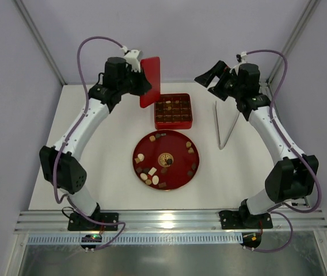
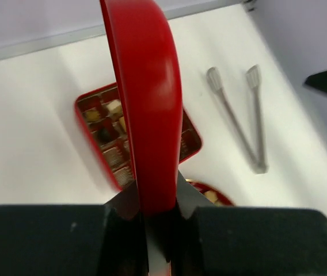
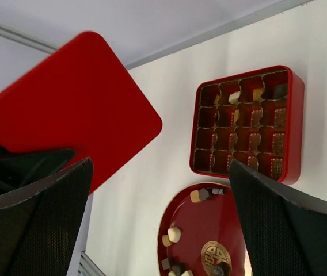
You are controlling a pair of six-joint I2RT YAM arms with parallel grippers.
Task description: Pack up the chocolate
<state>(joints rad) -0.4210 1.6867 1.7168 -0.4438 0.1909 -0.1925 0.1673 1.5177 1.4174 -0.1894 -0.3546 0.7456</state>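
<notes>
My left gripper turns to lay the lid flat next, lowers it onto the grid of cells and releases. The lid stands upright above the open box (image 1: 173, 111).
Several small chocolate pieces (image 1: 151, 172), dark, light brown and cream, lie around the rim of the round red plate (image 1: 178, 167). A square red box (image 1: 173, 111) with a grid of cells holds a few pieces (image 3: 234, 98). My left gripper (image 1: 142, 82) is shut on the red box lid (image 1: 150, 81), held upright in the air left of the box; the lid (image 2: 149, 109) shows edge-on down the middle of the left wrist view. My right gripper (image 1: 208, 76) is open and empty, up in the air right of the box. The plate (image 3: 209, 224) also shows in the right wrist view.
Metal tongs (image 1: 224, 125) lie on the white table right of the box, also in the left wrist view (image 2: 247, 123). A gold emblem (image 1: 166, 158) marks the plate's centre. Frame posts stand at the back corners; a metal rail runs along the near edge.
</notes>
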